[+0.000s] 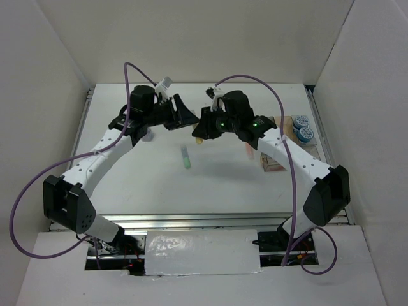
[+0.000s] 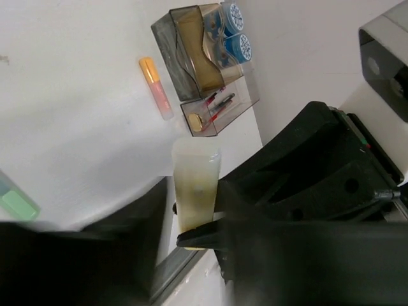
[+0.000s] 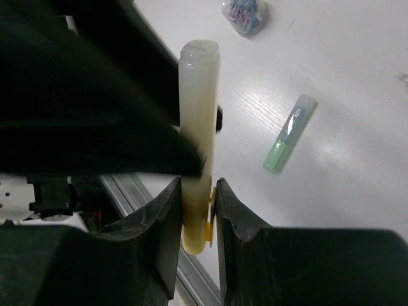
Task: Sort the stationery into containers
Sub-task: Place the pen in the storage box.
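Next, my right gripper moves across and down, right in the top view, to the empty brownish compartment below it and frees the highlighter there.
A yellow highlighter hangs in mid-air over the back middle of the table, held from one side. My left gripper is opening around one end of the highlighter. My right gripper is shut on the other end, its jaws pressed against the barrel. A green highlighter lies on the table below. The clear brownish container stands at the right with two blue jars with white-patterned lids and red pens in its compartments. An orange highlighter lies beside it.
A small clear jar of coloured clips stands on the table to the left of the grippers. White walls enclose the table on three sides. A metal rail runs along the near edge.
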Motion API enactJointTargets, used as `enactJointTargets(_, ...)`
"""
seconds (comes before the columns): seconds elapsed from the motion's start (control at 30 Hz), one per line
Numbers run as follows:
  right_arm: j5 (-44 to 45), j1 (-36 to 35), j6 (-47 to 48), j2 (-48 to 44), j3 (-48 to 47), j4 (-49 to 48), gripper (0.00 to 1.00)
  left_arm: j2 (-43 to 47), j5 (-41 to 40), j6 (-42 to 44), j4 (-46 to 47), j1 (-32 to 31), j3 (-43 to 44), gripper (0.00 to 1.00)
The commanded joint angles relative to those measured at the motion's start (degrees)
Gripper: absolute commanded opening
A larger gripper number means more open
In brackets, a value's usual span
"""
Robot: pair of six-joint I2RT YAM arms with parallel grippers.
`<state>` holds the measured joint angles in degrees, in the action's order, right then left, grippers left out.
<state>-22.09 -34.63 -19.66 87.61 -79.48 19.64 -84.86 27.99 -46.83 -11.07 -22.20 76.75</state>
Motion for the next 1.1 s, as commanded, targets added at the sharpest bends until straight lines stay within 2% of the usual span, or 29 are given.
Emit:
enactJointTargets(0.0,0.11,1.41,2.25,-1.39,-2.17,-3.38,0.03,2.33,-0.55,0.07,0.00,0.22,0.24,0.78)
enactJointTargets(0.03,0.03,1.84,3.04,-1.91,-1.65,-2.60,0.00,2.33,-2.22,1.20,-1.22,0.57,0.59,0.99)
enactJointTargets(0.07,-0.15,3.33,4.18,-3.31,-0.51,-2.15,0.00,2.68,-7.28,4.08,-2.45,0.75,0.94,0.99)
enactJointTargets(0.17,-2.87,7.11,7.96,-6.40,2.39,0.39,0.00,3.82,-14.78,9.09,-5.10,2.68,0.42,0.99)
enactJointTargets(0.2,-3.92,11.30,9.28,-7.19,2.92,1.36,0.00,4.26,-22.90,10.78,-6.67,2.94,0.59,0.99)
enactJointTargets(0.3,-5.78,20.09,18.75,-7.81,2.41,8.20,0.00,6.80,-34.90,21.05,-4.33,0.15,-1.68,0.99)
enactJointTargets(0.33,-4.12,21.78,26.61,-6.33,1.45,13.01,0.00,7.51,-36.32,23.60,-3.27,-0.73,-2.56,0.99)
enactJointTargets(0.37,-2.02,23.37,30.26,-5.36,-0.48,15.23,0.01,8.47,-37.12,27.54,-2.56,-1.44,-3.27,0.99)
enactJointTargets(0.43,1.68,28.29,38.42,-1.86,-1.90,19.36,0.01,8.31,-35.47,29.94,-3.15,-2.76,-3.98,0.99)
enactJointTargets(0.53,7.31,33.82,42.41,2.89,-3.65,20.87,0.01,5.68,-31.96,31.09,-6.94,-3.56,-2.13,0.99)
enactJointTargets(0.67,13.11,38.22,44.36,9.06,-6.29,22.81,0.01,4.97,-31.24,30.56,-4.94,-3.47,-4.15,0.99)
enactJointTargets(0.8,16.63,41.13,43.84,15.81,-9.28,24.04,0.01,2.95,-36.86,32.68,-6.06,-6.28,-3.89,0.99)
enactJointTargets(0.93,18.30,43.07,41.90,20.04,-14.29,24.66,0.01,-0.56,-35.02,31.98,-7.82,-6.02,-3.54,0.99)
enactJointTargets(1.07,19.97,43.51,41.02,22.69,-16.32,25.10,0.04,-4.96,-35.01,30.14,-11.34,-5.93,-1.95,0.87)
